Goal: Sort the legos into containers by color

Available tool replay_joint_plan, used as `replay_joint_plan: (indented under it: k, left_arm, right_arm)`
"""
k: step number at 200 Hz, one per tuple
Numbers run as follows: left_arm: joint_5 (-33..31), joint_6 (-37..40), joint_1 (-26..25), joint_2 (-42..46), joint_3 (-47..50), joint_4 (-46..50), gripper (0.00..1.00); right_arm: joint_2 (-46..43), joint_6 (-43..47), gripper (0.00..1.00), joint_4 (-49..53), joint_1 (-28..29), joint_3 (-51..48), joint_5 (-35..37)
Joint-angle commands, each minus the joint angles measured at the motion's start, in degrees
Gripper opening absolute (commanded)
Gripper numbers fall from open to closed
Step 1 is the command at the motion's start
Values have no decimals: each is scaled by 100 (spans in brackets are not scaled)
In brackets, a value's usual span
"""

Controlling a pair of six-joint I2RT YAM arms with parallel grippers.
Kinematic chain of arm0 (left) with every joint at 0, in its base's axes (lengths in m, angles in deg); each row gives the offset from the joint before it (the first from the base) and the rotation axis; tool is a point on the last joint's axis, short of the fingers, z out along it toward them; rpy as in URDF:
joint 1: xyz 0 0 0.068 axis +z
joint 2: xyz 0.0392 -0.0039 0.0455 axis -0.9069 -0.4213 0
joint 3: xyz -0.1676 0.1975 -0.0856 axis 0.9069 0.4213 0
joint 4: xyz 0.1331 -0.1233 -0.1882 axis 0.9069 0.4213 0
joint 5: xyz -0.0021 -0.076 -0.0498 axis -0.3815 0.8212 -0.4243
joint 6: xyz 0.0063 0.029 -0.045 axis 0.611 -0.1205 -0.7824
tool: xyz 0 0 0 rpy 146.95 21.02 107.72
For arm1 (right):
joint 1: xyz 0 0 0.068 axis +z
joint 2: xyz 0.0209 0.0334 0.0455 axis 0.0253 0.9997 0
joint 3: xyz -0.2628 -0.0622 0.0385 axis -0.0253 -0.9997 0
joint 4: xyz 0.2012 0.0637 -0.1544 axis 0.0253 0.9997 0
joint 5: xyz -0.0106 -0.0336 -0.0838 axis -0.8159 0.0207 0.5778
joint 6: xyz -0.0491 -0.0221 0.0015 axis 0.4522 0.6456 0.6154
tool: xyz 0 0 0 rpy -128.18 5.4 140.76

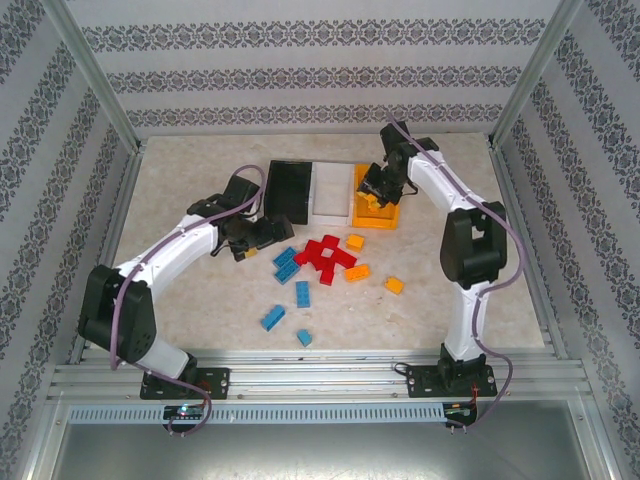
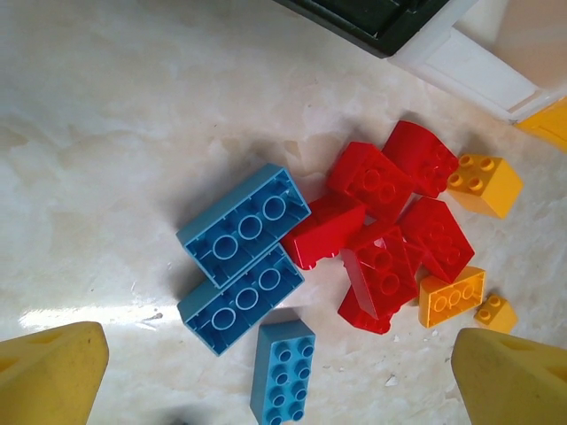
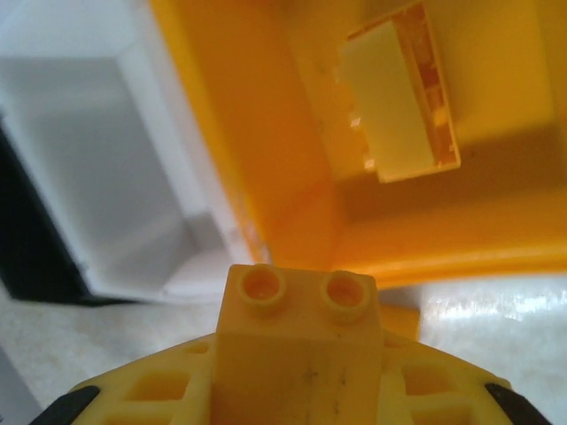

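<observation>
The middle of the orange-yellow bin lies outward. My right gripper needs to move outward, away from the white bin (image 1: pixel 330 192), before it releases the orange-yellow brick.
The black bin (image 1: pixel 289 190), white bin (image 1: pixel 330 192) and orange-yellow bin (image 1: pixel 377 212) stand side by side at the back of the table. My right gripper (image 1: pixel 378 192) (image 3: pixel 299 376) hangs over the orange-yellow bin's near rim (image 3: pixel 425 243), shut on an orange-yellow brick (image 3: pixel 299 341). Another orange-yellow brick (image 3: pixel 399 93) lies inside that bin. My left gripper (image 1: pixel 262 236) (image 2: pixel 282 379) is open and holds nothing. It hovers just left of the pile, above three blue bricks (image 2: pixel 244 223). Beside them lie the red bricks (image 1: pixel 325 257) (image 2: pixel 381 221).
Loose orange-yellow bricks lie right of the red pile (image 1: pixel 355 241) (image 1: pixel 357 272) (image 1: pixel 394 285). Blue bricks are scattered toward the near edge (image 1: pixel 302 293) (image 1: pixel 273 317) (image 1: pixel 304 337). Patterned walls with metal posts enclose the table.
</observation>
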Motion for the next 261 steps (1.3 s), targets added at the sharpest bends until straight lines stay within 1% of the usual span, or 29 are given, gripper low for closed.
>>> replay_joint_plan:
  k: [1,18,55,78,113,140,158,189,212,236,261]
  left_arm:
    - [-177,100,68,373,165,363,100]
    - [-240,77,89,547,291,430,100]
    - [-286,46,141,767,476,473,100]
    - [-272,30,161,754,507,422,100]
    - [-175,-35,170,615,540,206,100]
    - [-72,-62,169,441,474,63,100]
    - [-33,-67,170,346,428,-12,100]
    - [-4,-41,165,246,330,-5,100]
    - [-28,-23,167,273,337,42,100]
    - [-32,-32,170,301,376,38,100]
    - [-21,-45,166,293,369,7,100]
  right_arm:
    - [352,292,25,371,-57,585,173]
    - [672,398,25,580,-73,933,239]
    - [1099,635,25,1134,-104,1559,723]
    - [1270,843,25,1551,-114,1929,1082]
    - [1316,1102,26,1950,-132,2229,1545]
    - [1395,1230,27,2169,-137,2480,1709]
    - [1435,1233,31,2155,-124,2489,1577]
    - [1476,1162,46,2156,-93,2481,1463]
    - [1412,1161,53,2114,-71,2478,1464]
    - [1297,1179,56,2079,-81,2478,1460]
    - [1046,1228,57,1944,-75,2301,1258]
